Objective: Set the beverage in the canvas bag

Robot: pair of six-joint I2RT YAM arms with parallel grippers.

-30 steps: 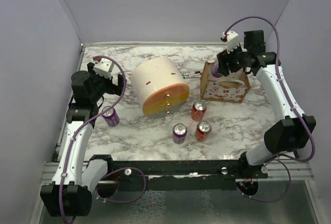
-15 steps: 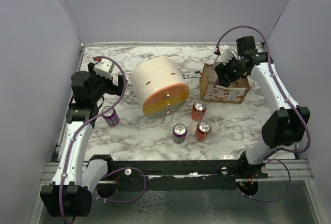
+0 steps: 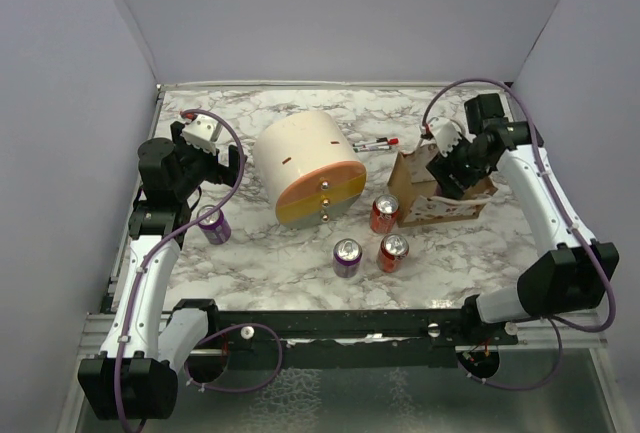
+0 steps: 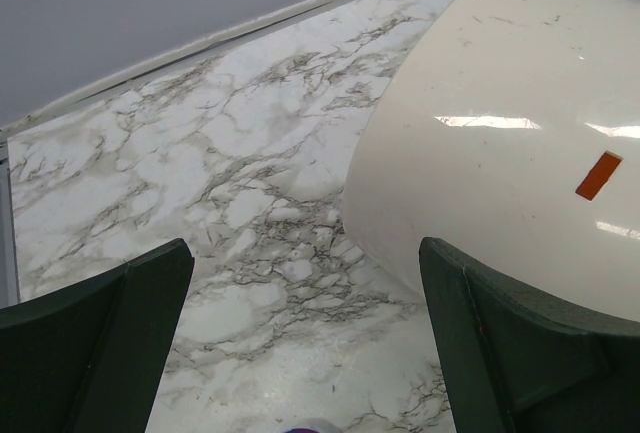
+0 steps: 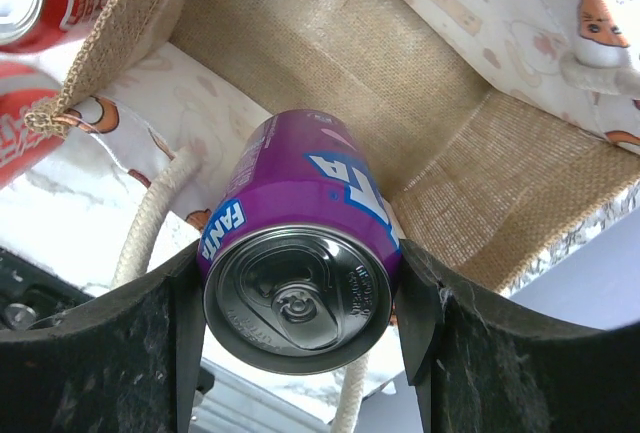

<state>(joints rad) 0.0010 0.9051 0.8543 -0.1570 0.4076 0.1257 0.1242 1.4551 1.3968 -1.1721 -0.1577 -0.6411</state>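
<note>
The robot's right hand should next lower the purple Fanta can deeper into the canvas bag (image 3: 430, 203) and let go of it, because the bag's burlap inside is open below the gripper.
The canvas bag (image 3: 430, 203), tan with a whitish red-marked side, stands tilted at the right of the table. My right gripper (image 3: 447, 167) reaches into its open top and is shut on a purple Fanta can (image 5: 300, 263). The right wrist view shows the can held between both fingers (image 5: 120, 353), its top facing the camera, partly inside the bag's burlap interior (image 5: 400, 83). A pale rope handle (image 5: 150, 218) hangs beside the can. My left gripper (image 3: 228, 161) is open and empty above the table at the left, and shows so in its wrist view (image 4: 305, 253).
A large cream-and-orange cylinder (image 3: 310, 168) lies mid-table and fills the right of the left wrist view (image 4: 520, 143). Two red cans (image 3: 384, 214) (image 3: 392, 252) and a purple can (image 3: 347, 258) stand in front of the bag. Another purple can (image 3: 213, 224) stands below my left gripper. A pen (image 3: 375, 144) lies behind.
My right gripper has come down and toward the front with the purple can, into the bag. The bag has shifted toward the front and tilted. The left arm has not moved.
</note>
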